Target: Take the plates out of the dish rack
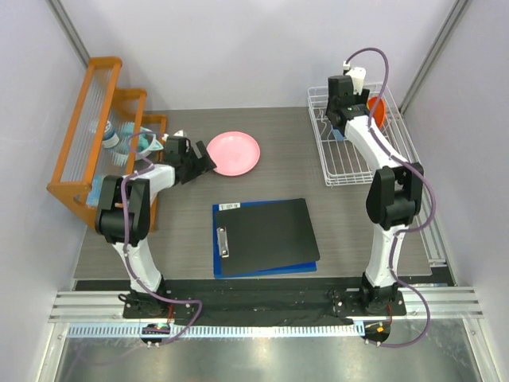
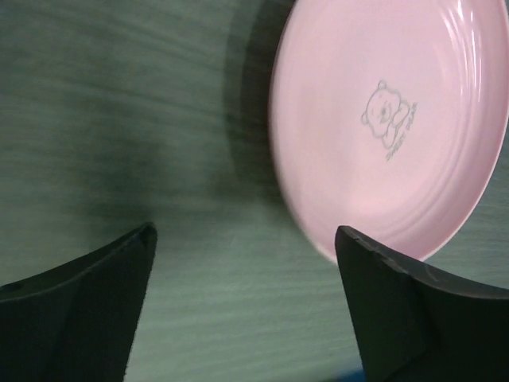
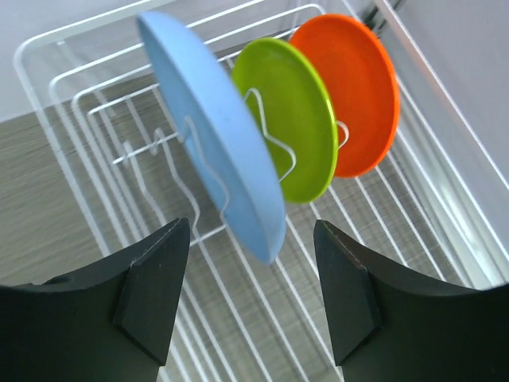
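Observation:
My right gripper moves down next with its open fingers straddling the light blue plate's near edge and closes there, since that edge lies below the gripper.
The pink plate (image 1: 233, 153) lies flat on the table left of centre. It also shows in the left wrist view (image 2: 390, 119), with a bear print. My left gripper (image 1: 201, 164) is open and empty just left of it (image 2: 245, 235). The white wire dish rack (image 1: 359, 163) stands at the back right. In it the light blue plate (image 3: 215, 135), the lime green plate (image 3: 290, 119) and the orange plate (image 3: 354, 95) stand upright between tines. My right gripper (image 1: 343, 119) is open above the rack, its jaws either side of the blue plate's near edge (image 3: 250, 231), not touching it.
An orange stepped shelf rack (image 1: 95, 135) with a teal cup (image 1: 141, 145) stands at the left, close behind my left arm. A black clipboard (image 1: 266, 235) lies on a blue one mid-table. Walls close in on both sides.

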Robot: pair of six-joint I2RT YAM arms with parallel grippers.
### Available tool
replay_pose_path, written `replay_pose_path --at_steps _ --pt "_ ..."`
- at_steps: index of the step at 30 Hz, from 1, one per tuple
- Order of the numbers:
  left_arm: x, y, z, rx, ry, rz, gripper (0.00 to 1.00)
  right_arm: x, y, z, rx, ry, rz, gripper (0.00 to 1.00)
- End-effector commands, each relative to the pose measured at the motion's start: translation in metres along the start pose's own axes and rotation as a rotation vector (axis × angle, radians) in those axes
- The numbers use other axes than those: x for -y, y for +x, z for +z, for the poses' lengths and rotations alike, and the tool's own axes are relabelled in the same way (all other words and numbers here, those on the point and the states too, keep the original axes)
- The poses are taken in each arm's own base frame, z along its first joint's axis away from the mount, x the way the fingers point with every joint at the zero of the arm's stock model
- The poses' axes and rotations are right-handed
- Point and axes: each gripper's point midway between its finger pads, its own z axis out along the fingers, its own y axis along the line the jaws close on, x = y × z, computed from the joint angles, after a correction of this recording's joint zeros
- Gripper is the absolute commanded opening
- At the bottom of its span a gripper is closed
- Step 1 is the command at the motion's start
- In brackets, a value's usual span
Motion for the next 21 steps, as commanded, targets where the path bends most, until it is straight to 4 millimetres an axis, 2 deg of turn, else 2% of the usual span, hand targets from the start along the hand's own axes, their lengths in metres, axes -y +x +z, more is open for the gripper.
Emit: replay_pose_path --at_steps 1,2,4,6,8,10,12,15,16,17,19,20,21 --pt "0.005 0.007 -0.038 0.024 -0.011 0.037 0.99 0.012 -0.022 0.024 0.072 0.15 -0.045 0.69" --pt "0.016 -0.001 -0.051 0.056 0.019 0.052 0.99 0.012 -0.022 0.028 0.075 0.163 -0.051 0.69" --pt "0.031 0.002 -0.062 0.074 0.05 0.089 0.99 0.008 -0.024 0.035 0.082 0.169 -0.076 0.67" --pt "0.046 0.002 -0.079 0.111 0.075 0.129 1.0 0.005 -0.015 0.046 0.07 0.182 -0.11 0.65" --pt "0.052 0.006 -0.088 0.125 0.086 0.156 1.0 0.005 -0.013 0.051 0.069 0.193 -0.122 0.6" --pt "0.062 0.003 -0.099 0.156 0.105 0.18 0.99 0.008 -0.012 0.05 0.069 0.211 -0.132 0.49" --pt "0.066 0.002 -0.108 0.172 0.117 0.193 0.99 0.012 -0.015 0.046 0.076 0.227 -0.136 0.47" --pt "0.068 0.001 -0.111 0.182 0.121 0.197 1.0 0.015 -0.024 0.039 0.097 0.237 -0.119 0.39" --pt "0.068 0.001 -0.112 0.183 0.12 0.194 0.99 0.014 -0.024 0.037 0.099 0.234 -0.12 0.36" --pt "0.068 0.001 -0.112 0.182 0.122 0.188 0.99 0.014 -0.026 0.035 0.105 0.24 -0.131 0.21" --pt "0.071 0.003 -0.113 0.176 0.134 0.189 0.99 0.013 -0.03 0.031 0.124 0.269 -0.132 0.16" --pt "0.07 0.003 -0.113 0.177 0.132 0.188 1.0 0.012 -0.031 0.029 0.126 0.266 -0.153 0.01" --pt "0.071 0.005 -0.113 0.175 0.133 0.19 1.0 0.012 -0.031 0.028 0.125 0.266 -0.156 0.01"
